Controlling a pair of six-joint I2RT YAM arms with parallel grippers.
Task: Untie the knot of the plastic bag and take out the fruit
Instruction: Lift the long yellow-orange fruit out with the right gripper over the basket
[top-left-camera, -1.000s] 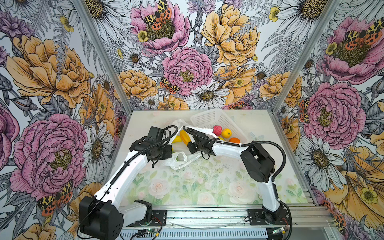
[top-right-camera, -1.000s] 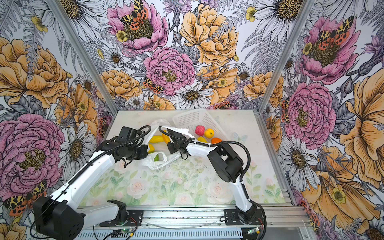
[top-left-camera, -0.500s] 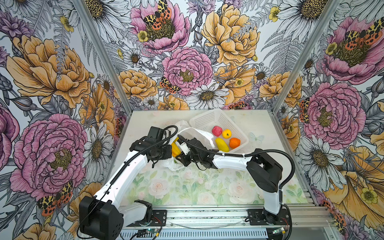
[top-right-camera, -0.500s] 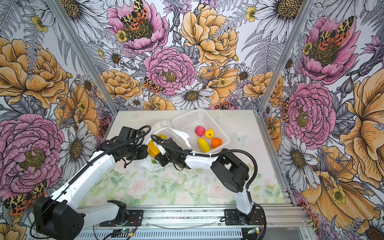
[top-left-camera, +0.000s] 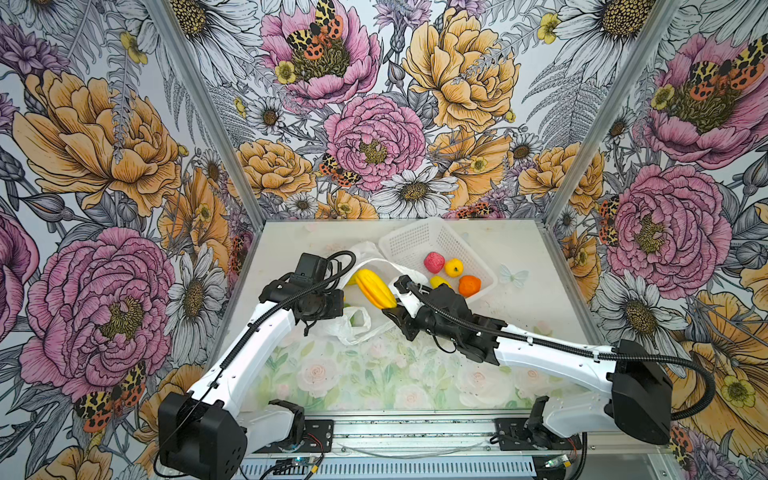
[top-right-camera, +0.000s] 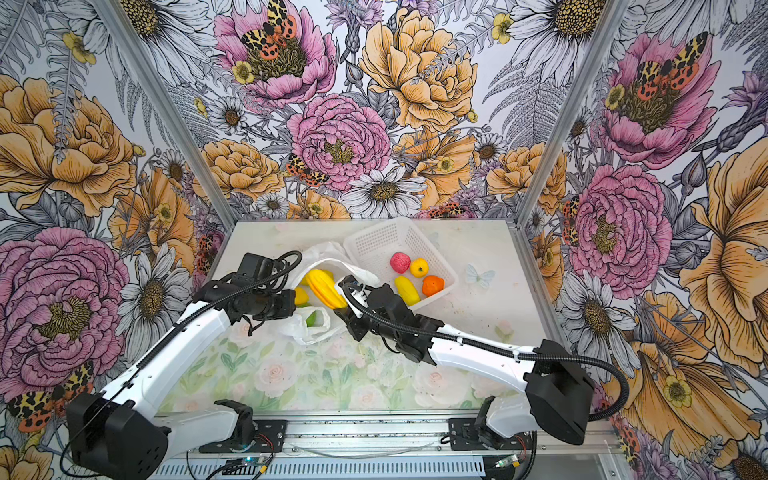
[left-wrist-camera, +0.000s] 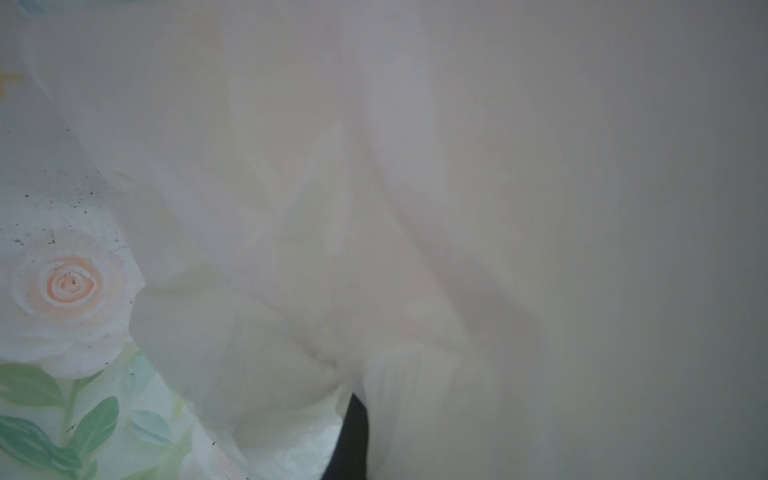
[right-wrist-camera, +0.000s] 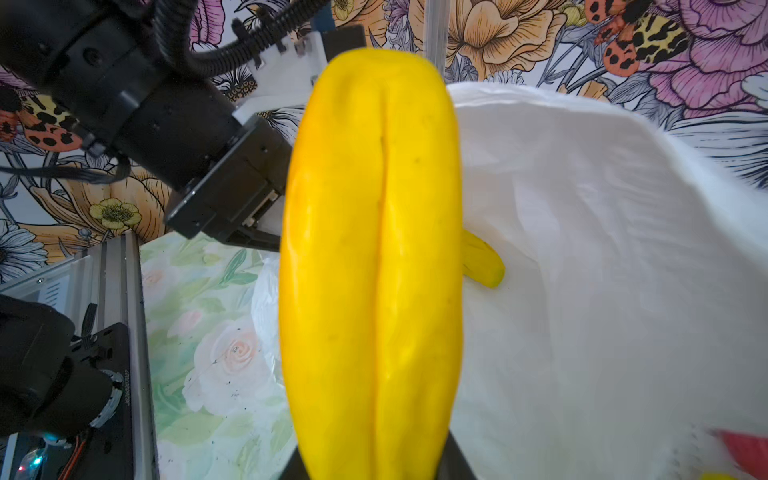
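Note:
I will next move my right gripper across from the bag's opening, then down to the gap (top-right-camera: 418, 281) beside the basket's orange fruit and release, as other fruits are there.
The white plastic bag (top-left-camera: 365, 254) lies open left of the basket, and a loose handle loop (top-left-camera: 358, 329) trails toward the front. The knot is not in view. My left gripper (top-left-camera: 338, 309) is shut on the bag (left-wrist-camera: 374, 208); one dark finger (left-wrist-camera: 352, 440) shows under the plastic. My right gripper (top-left-camera: 395, 311) is shut on a long ridged yellow fruit (top-left-camera: 376, 289) (right-wrist-camera: 374, 249), held over the bag's mouth. In the bag remain two yellow fruits (top-right-camera: 301, 296) and a green one (top-right-camera: 311, 319).
The white lattice basket (top-left-camera: 419, 243) stands at the back right of the bag. It holds a pink-red fruit (top-left-camera: 433, 262), a small yellow one (top-left-camera: 453, 267), an orange one (top-left-camera: 469, 286) and a long yellow one (top-right-camera: 406, 290). Metal rail (top-left-camera: 415, 432) along the front.
A long yellow fruit now lies in the basket. My right gripper went back into the bag and has come up, shut on the ridged yellow fruit. The left arm has stayed put.

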